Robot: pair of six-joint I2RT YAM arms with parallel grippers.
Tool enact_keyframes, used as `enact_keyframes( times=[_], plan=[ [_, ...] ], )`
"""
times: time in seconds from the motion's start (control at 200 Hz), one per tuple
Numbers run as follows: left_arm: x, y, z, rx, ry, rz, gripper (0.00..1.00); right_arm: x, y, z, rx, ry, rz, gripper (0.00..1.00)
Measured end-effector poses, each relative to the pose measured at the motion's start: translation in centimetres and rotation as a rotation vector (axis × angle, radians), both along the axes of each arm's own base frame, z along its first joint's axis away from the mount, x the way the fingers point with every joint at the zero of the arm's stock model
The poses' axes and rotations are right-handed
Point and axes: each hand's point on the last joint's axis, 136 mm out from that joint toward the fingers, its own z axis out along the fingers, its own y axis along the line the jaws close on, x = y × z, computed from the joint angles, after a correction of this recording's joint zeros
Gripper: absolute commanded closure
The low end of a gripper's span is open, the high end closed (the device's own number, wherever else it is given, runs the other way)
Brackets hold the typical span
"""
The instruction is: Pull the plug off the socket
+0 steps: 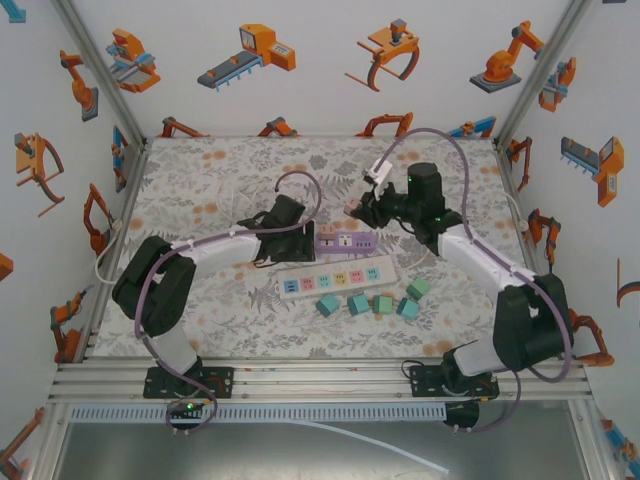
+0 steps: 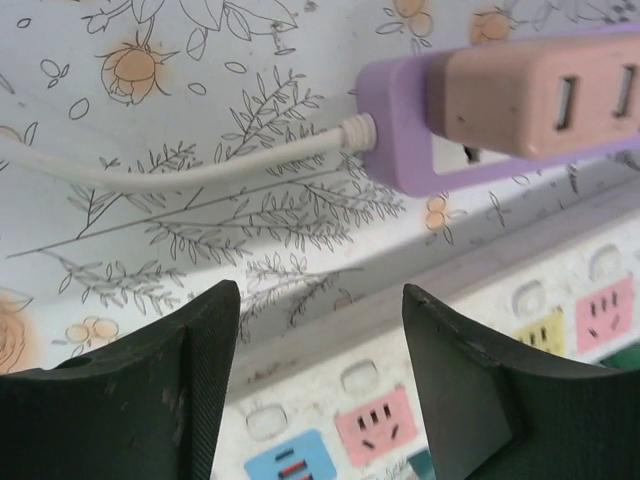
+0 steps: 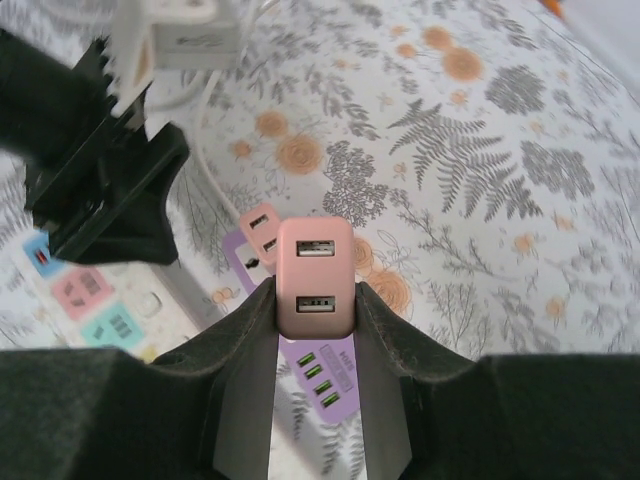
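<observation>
The right gripper draws the plug back next, then lowers it onto the table on the blocks' near side to release it.
My right gripper (image 3: 314, 300) is shut on a pink two-port plug (image 3: 314, 275) and holds it above the purple socket strip (image 3: 335, 390), apart from it. A second pink plug (image 3: 260, 228) sits in that strip. From above, the right gripper (image 1: 357, 210) hangs just behind the purple strip (image 1: 345, 242). My left gripper (image 1: 300, 238) is at the strip's left end. In the left wrist view its jaws (image 2: 320, 300) stand open with nothing between them, over the white power strip (image 2: 420, 380). The purple strip (image 2: 395, 120) with its seated pink plug (image 2: 520, 95) lies beyond the fingertips.
A long white power strip (image 1: 338, 278) with coloured sockets lies in front of the purple one. Several green and teal blocks (image 1: 370, 303) sit nearer the arms. The purple strip's white cable (image 2: 200, 165) runs off to the left. Walls enclose the floral table (image 1: 220, 180).
</observation>
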Motion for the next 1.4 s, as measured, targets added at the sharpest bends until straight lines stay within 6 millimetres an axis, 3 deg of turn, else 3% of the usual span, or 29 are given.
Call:
enact_keyframes(
  times=[0.19,0.335,0.496,0.716,0.806,1.081,1.212,1.397],
  plan=[
    [-0.7,-0.2,5.8,-0.097,-0.118,-0.059,0.34,-1.5,-3.4,4.7,0.225,0.111,-0.256,0.92],
    [-2.5,-0.2,10.7,-0.202,-0.241,-0.155,0.31,-3.9,-5.8,6.0,0.395,0.217,-0.390,0.93],
    [-6.0,-0.7,15.3,-0.322,-0.350,-0.330,0.22,-7.3,-7.8,4.9,0.523,0.377,-0.491,0.91],
    [-12.4,-2.4,20.4,-0.442,-0.457,-0.613,0.10,-11.6,-9.5,1.3,0.572,0.601,-0.581,0.89],
    [-15.3,-3.2,20.8,-0.458,-0.453,-0.712,0.00,-13.1,-9.9,-0.6,0.560,0.683,-0.614,0.88],
    [-21.1,-4.2,17.8,-0.388,-0.328,-0.869,0.03,-16.8,-10.2,-9.2,0.466,0.980,-0.697,0.87],
    [-22.2,-4.0,16.4,-0.330,-0.296,-0.882,0.03,-18.4,-10.1,-12.8,0.429,1.103,-0.725,0.86],
    [-21.8,-3.4,15.3,-0.264,-0.294,-0.847,0.03,-20.3,-9.9,-16.2,0.389,1.205,-0.736,0.84]
  ],
)
